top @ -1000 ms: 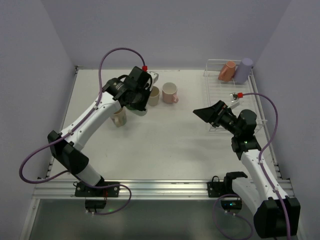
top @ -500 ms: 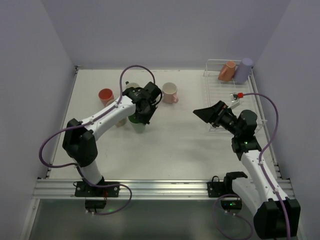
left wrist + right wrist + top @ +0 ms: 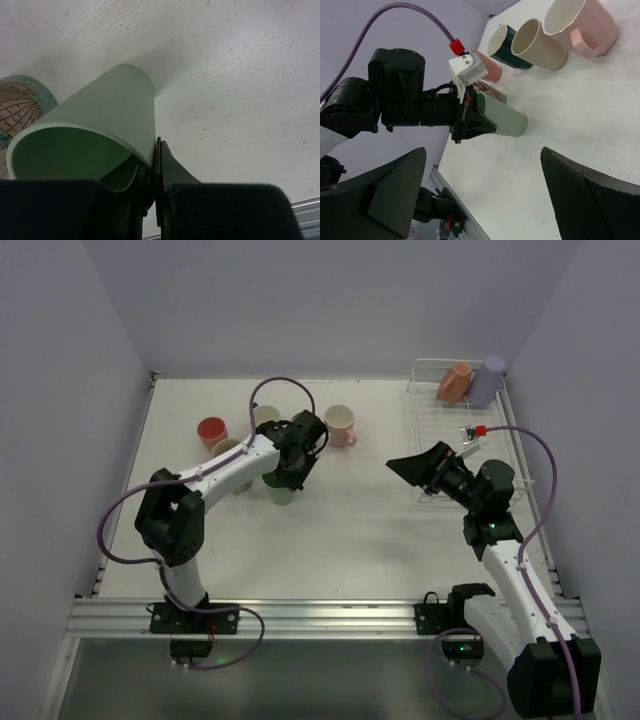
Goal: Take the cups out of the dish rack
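The lavender cup (image 3: 487,380) still stands in the rack's far corner, so my right gripper will next swing outward, turn away from the table's cups and come down around it.
My left gripper (image 3: 287,474) is shut on the rim of a light green cup (image 3: 280,492), one finger inside and one outside (image 3: 152,167). The cup (image 3: 100,112) stands upright with its base at the table. Beside it are a patterned tan cup (image 3: 20,105), a red cup (image 3: 211,429), a cream cup (image 3: 265,415) and a pink mug (image 3: 340,425). A dark green cup (image 3: 504,44) shows in the right wrist view. The dish rack (image 3: 440,435) at the back right holds a salmon cup (image 3: 453,382) and a lavender cup (image 3: 487,380). My right gripper (image 3: 412,468) is open and empty, left of the rack.
The left arm (image 3: 215,475) stretches over the table's left half, next to the group of cups. Purple cables loop above both arms. An aluminium rail (image 3: 320,615) runs along the near edge.
My left gripper has come straight down with the light green cup. The red and dark green cups are now uncovered. The right arm has not moved.
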